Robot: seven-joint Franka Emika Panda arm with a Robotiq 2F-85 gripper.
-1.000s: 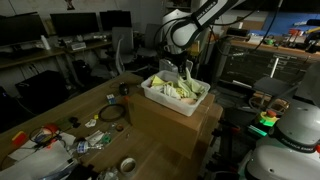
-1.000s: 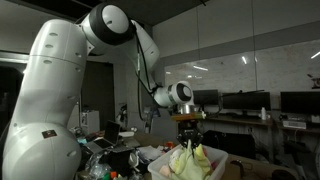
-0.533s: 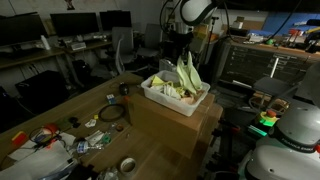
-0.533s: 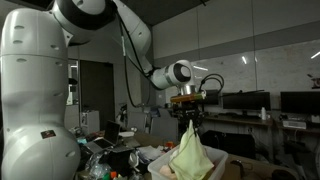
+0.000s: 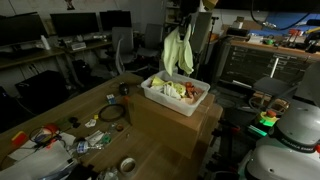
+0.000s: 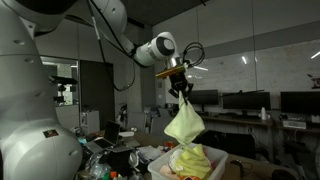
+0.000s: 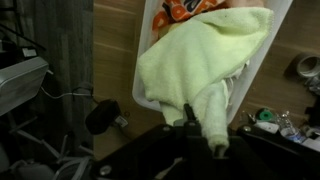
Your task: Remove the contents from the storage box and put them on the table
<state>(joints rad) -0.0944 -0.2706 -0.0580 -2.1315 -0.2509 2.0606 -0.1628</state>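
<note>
The robot's gripper has the cloth hanging above the storage box, so it will swing the cloth sideways over the table next and then open.
A pale yellow-green cloth hangs clear above the white storage box, pinched at its top by my gripper, which is shut on it. In an exterior view the same cloth dangles from the gripper over the box, where more cloth pieces lie. From the wrist, the cloth drapes from the gripper and covers most of the box below. Cream and pink pieces remain in the box. The box stands on a cardboard carton on the wooden table.
Tape rolls, small colourful packets and a further roll lie scattered on the table. Dark desks with monitors stand behind. A white rounded device is at the right.
The arm has risen steadily, lifting the yellow-green cloth out of the box until it hangs free above it.
</note>
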